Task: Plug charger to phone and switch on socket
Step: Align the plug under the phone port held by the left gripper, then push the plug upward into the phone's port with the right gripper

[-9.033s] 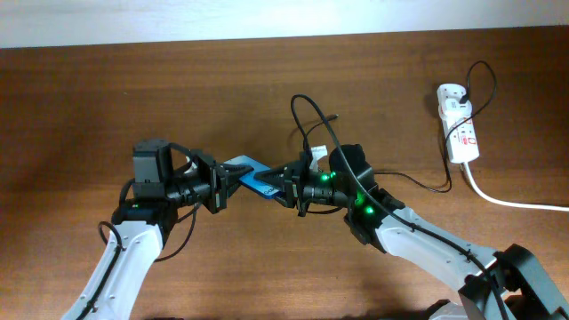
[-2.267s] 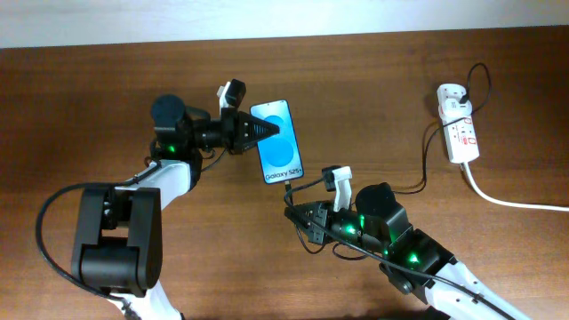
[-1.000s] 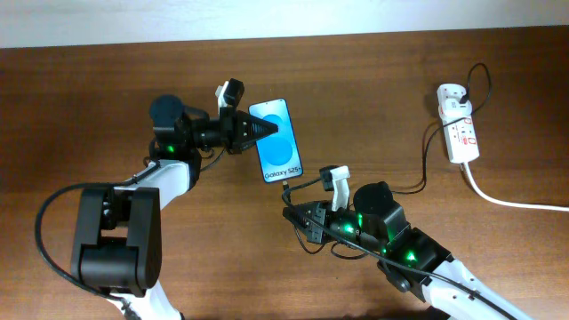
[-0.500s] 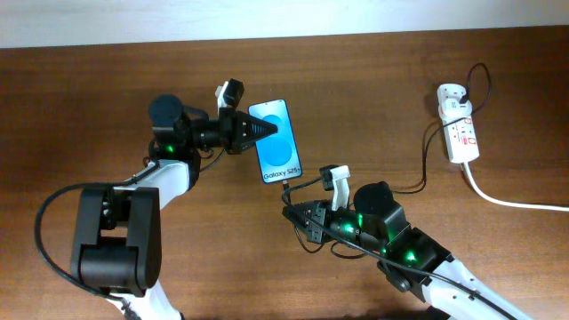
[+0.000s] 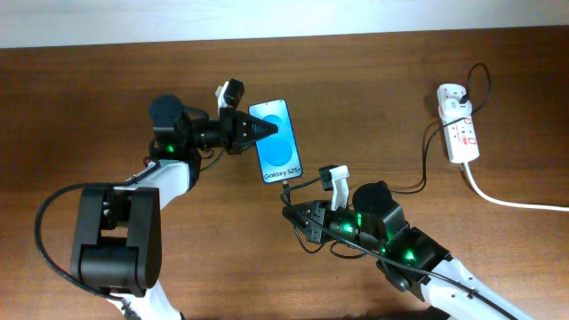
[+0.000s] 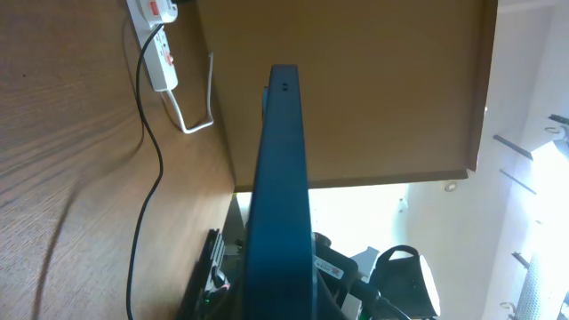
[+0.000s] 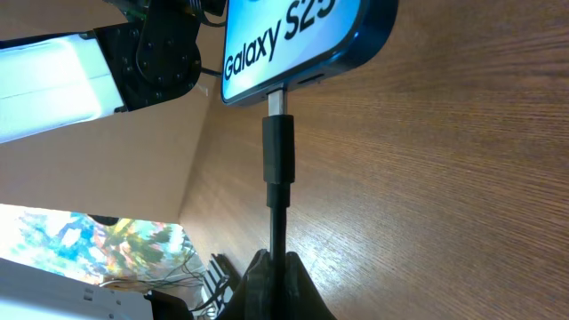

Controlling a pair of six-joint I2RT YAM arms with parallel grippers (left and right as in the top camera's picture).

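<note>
The phone (image 5: 278, 147) hangs above the wood. It goes down and to the right in the overhead view next, and my left gripper releases it on the bare tabletop.
The phone (image 5: 278, 147), blue screen up with "Galaxy S25" text, is gripped at its left long edge by my left gripper (image 5: 263, 131). In the left wrist view I see it edge-on (image 6: 277, 178) between the jaws. My right gripper (image 5: 293, 210) sits just below the phone's bottom end, shut on the charger (image 7: 278, 147) cable behind its plug (image 7: 275, 277). The plug's metal tip (image 7: 277, 101) meets the port in the phone's bottom edge (image 7: 307, 44), with some metal showing. The thin black cable (image 5: 418, 188) runs right to the white socket (image 5: 459, 124).
The socket's thick white cord (image 5: 511, 202) runs off the right edge. The socket also shows far off in the left wrist view (image 6: 156, 36). Both arms lie over the brown wooden table (image 5: 71, 107); a light wall edge runs along the back.
Since nine seconds ago the phone has moved toward the far side and turned screen-up, and the right arm dropped below it. Over the last second nothing has visibly moved.
</note>
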